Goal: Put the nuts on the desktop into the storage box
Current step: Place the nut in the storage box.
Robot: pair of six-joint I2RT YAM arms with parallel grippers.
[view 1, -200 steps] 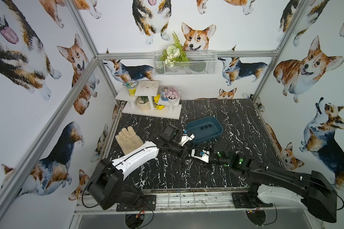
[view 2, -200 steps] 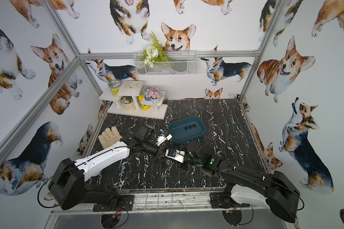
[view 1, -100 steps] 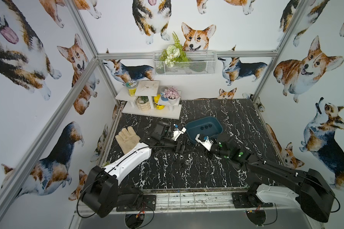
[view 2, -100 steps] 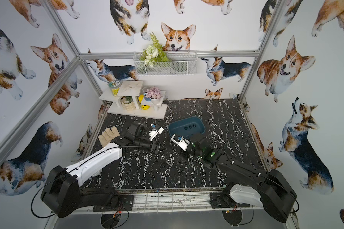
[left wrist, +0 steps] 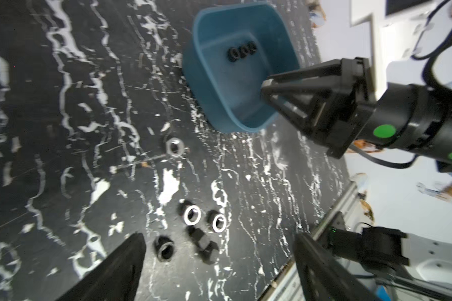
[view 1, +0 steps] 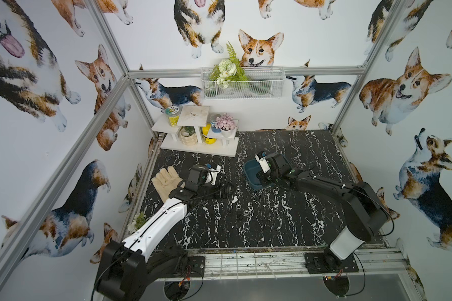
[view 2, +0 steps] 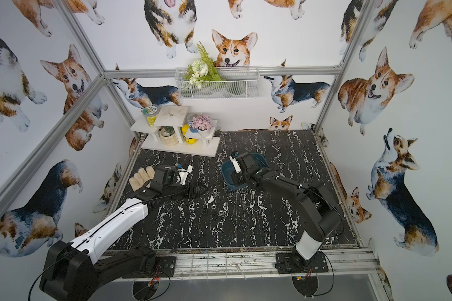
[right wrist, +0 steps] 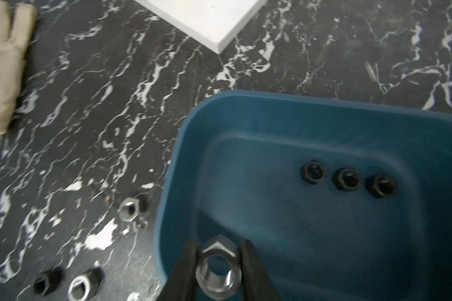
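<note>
My right gripper moves outward and down to the bare bottom of the box beside the dark nuts next, to release the silver nut, as that bottom lies outward and below.
The teal storage box (right wrist: 183, 156) sits mid-desktop and holds three dark nuts (right wrist: 347, 179). My right gripper (right wrist: 218, 242) hangs over the box's near end, shut on a silver nut (right wrist: 218, 268). In both top views it covers part of the box (view 1: 253, 172) (view 2: 229, 174). My left gripper (left wrist: 218, 234) is open and empty, low over the desktop (view 1: 272, 221) left of the box. Ahead of it lie several loose nuts (left wrist: 192, 215), silver and dark. One silver nut (left wrist: 175, 147) lies alone nearer the box. Some nuts also show in a top view (view 1: 237, 207).
A beige glove (view 1: 166, 179) lies at the left by my left wrist. A white stepped shelf (view 1: 198, 146) with pots stands at the back left, and a wire basket (view 1: 243, 83) hangs on the back wall. A metal rail (view 1: 245, 260) borders the front edge.
My left gripper has opened and drawn back left, away from the box. My right gripper has carried the silver nut from the middle of the desktop to above the box.
</note>
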